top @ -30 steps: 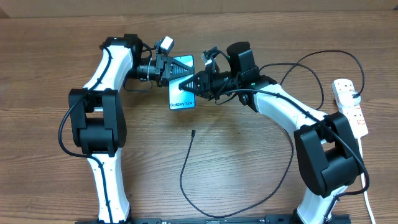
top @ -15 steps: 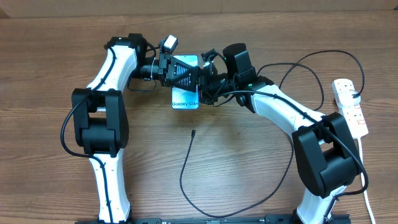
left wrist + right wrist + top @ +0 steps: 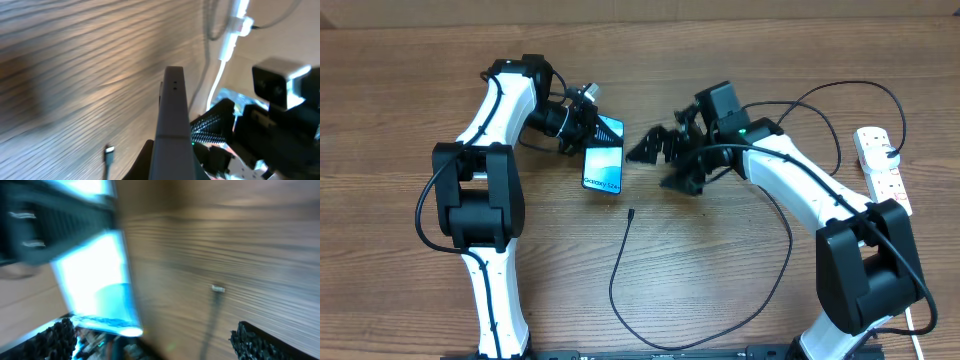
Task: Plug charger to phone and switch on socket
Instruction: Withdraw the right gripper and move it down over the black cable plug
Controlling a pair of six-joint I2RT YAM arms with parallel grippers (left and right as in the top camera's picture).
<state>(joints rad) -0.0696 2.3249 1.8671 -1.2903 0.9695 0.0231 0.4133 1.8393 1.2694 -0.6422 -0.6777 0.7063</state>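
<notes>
The right gripper moves back and down next, fingers tilting downward. This is because the charger's black tip [image 3: 631,214] [image 3: 217,289] lies flat on the tabletop, below the gripper and nearer my base.
My left gripper [image 3: 588,135] is shut on the top end of the phone [image 3: 603,166], which has a light blue screen and hangs tilted over the table. In the left wrist view the phone [image 3: 172,125] shows edge-on between the fingers. My right gripper [image 3: 661,166] stands open just right of the phone, with nothing between its fingers. The right wrist view shows the phone [image 3: 95,280] as a bright blur at the left. The charger's black tip [image 3: 631,211] lies on the table below the phone, and its thin cable [image 3: 790,240] loops round to the white socket [image 3: 886,172] at the far right.
The wooden table [image 3: 720,290] carries the cable's wide loop across its front and right. The socket's white lead [image 3: 920,320] runs down the right edge. The charger tip [image 3: 217,288] lies between my open right fingers' line of sight and the table.
The right gripper opened, let go of the phone and drew back to the right. The left gripper shut on the phone and swung it slightly left, tilting it.
</notes>
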